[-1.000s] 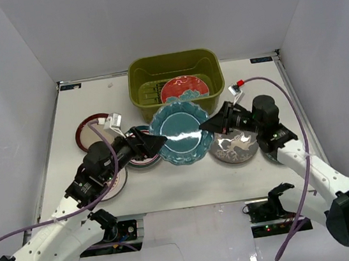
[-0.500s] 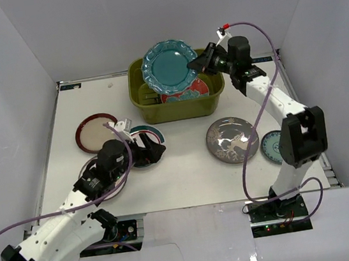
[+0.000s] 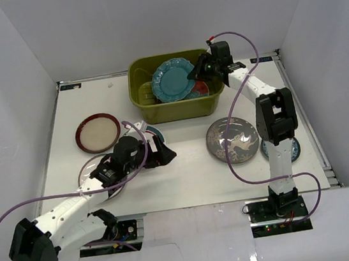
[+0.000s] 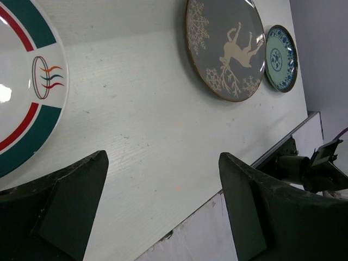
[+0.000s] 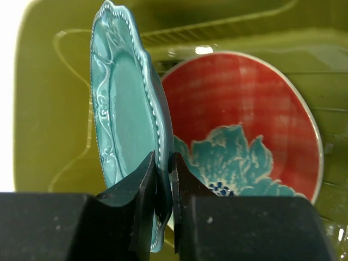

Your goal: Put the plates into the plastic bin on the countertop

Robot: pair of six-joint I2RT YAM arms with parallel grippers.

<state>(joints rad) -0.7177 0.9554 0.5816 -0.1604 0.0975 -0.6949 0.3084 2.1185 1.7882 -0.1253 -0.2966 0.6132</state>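
Note:
My right gripper moves down deeper into the bin (image 3: 146,111) next. It then releases the teal plate's rim over the red-and-teal plate (image 3: 201,89), since that plate lies flat below my gripper.
My right gripper (image 5: 163,157) is shut on the rim of the scalloped teal plate (image 5: 122,125), which stands on edge inside the olive plastic bin (image 5: 49,109). The red-and-teal plate (image 5: 244,125) lies flat on the bin's bottom behind it. From above, the teal plate (image 3: 173,79) leans in the bin (image 3: 146,111) with the right gripper (image 3: 200,74) at its right edge. My left gripper (image 4: 163,157) is open over bare countertop (image 4: 136,109), holding nothing, right of the teal-rimmed white plate (image 4: 22,98).
The grey plate (image 3: 231,139) and small light-blue plate (image 3: 291,148) lie at the right. A maroon-rimmed cream plate (image 3: 97,132) lies at the left. Another white plate (image 3: 88,171) lies partly under my left arm. The countertop's metal front edge (image 4: 228,187) is close below the left gripper.
The right arm carried the scalloped teal plate from above the middle of the countertop and lowered it into the bin. The left gripper drew away from the plate and moved down.

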